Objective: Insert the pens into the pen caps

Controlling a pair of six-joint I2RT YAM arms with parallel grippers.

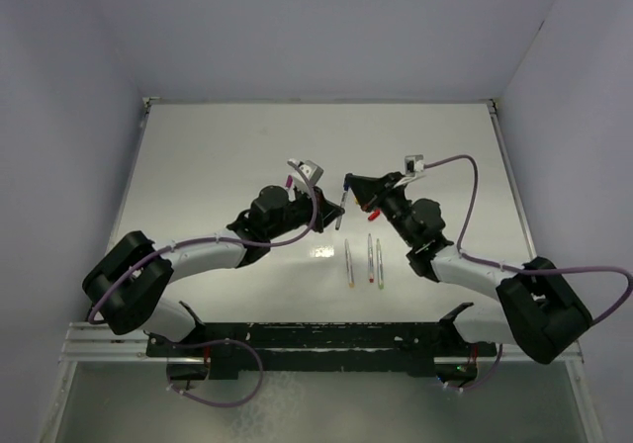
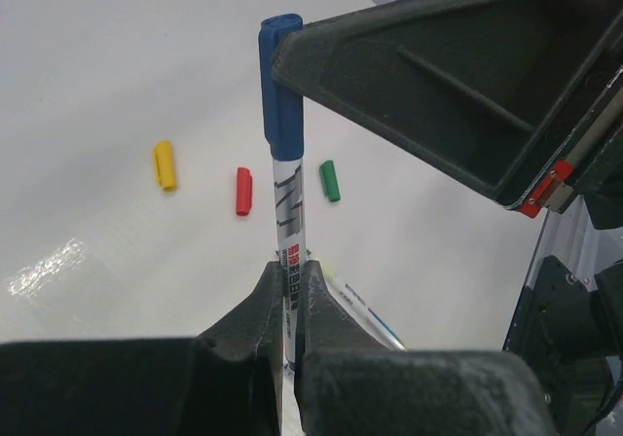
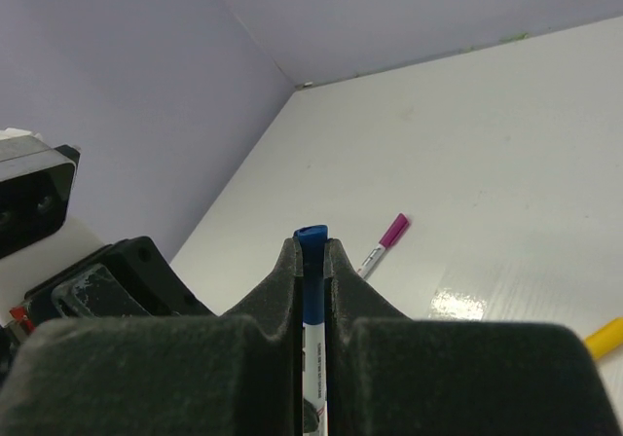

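Note:
I will next carry the capped pen over with my left gripper, lower it alongside the purple-capped pen [image 1: 289,181], to the left in the top view, and release it.
My left gripper [image 2: 290,266] is shut on the barrel of a silver-grey pen [image 2: 289,207] and holds it above the table. A blue cap [image 2: 281,95] sits on the pen's far end. My right gripper [image 3: 311,251] is shut on that blue cap [image 3: 311,236]. In the top view the two grippers meet at mid-table, left [image 1: 329,216] and right [image 1: 349,188]. Yellow [image 2: 165,164], red [image 2: 243,191] and green [image 2: 330,180] caps lie loose on the table. A pen with a purple cap [image 3: 383,244] lies beyond. Three uncapped pens [image 1: 368,259] lie side by side.
White table [image 1: 218,166] with lilac walls at the back and sides. The three loose pens lie just in front of the grippers, between the two arms. The black base rail [image 1: 316,339] runs along the near edge.

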